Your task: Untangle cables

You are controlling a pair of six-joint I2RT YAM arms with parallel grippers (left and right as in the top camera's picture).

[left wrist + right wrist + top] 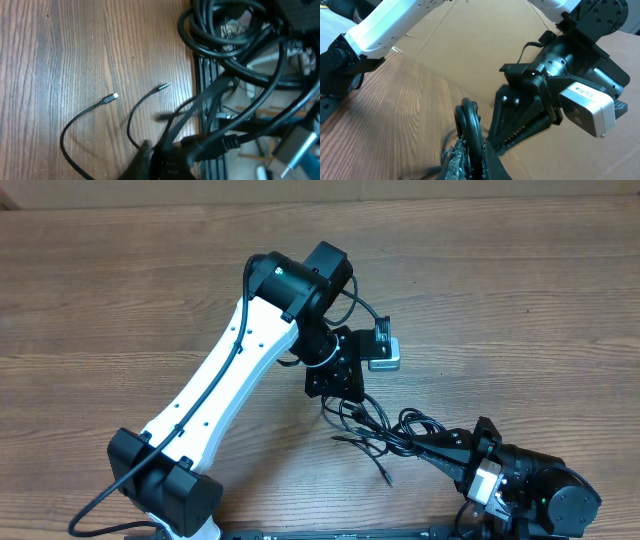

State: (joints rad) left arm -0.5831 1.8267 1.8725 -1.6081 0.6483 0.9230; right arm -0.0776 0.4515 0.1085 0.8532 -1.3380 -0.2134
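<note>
My left gripper next goes outward and left in the overhead view, over bare wood to release, as its pinched cable pieces run into the tangle.
A tangle of thin black cables (385, 435) hangs over the wooden table between my two arms. My left gripper (343, 400) points down at the tangle's left side. In the left wrist view its fingers (145, 157) are shut, with strands of the cables (225, 30) pinched between them. Two loose plug ends (114, 95) (165, 86) hang over the wood. My right gripper (422, 442) comes in from the lower right. It is shut on a thick loop of the cables (470, 120), which rises between its fingers (492, 157).
The wooden table (120, 290) spreads out to the left and back. A black rail (330, 533) runs along the near edge, close to the right arm's base (540, 490). The left gripper's body (540, 100) hangs close beside my right gripper.
</note>
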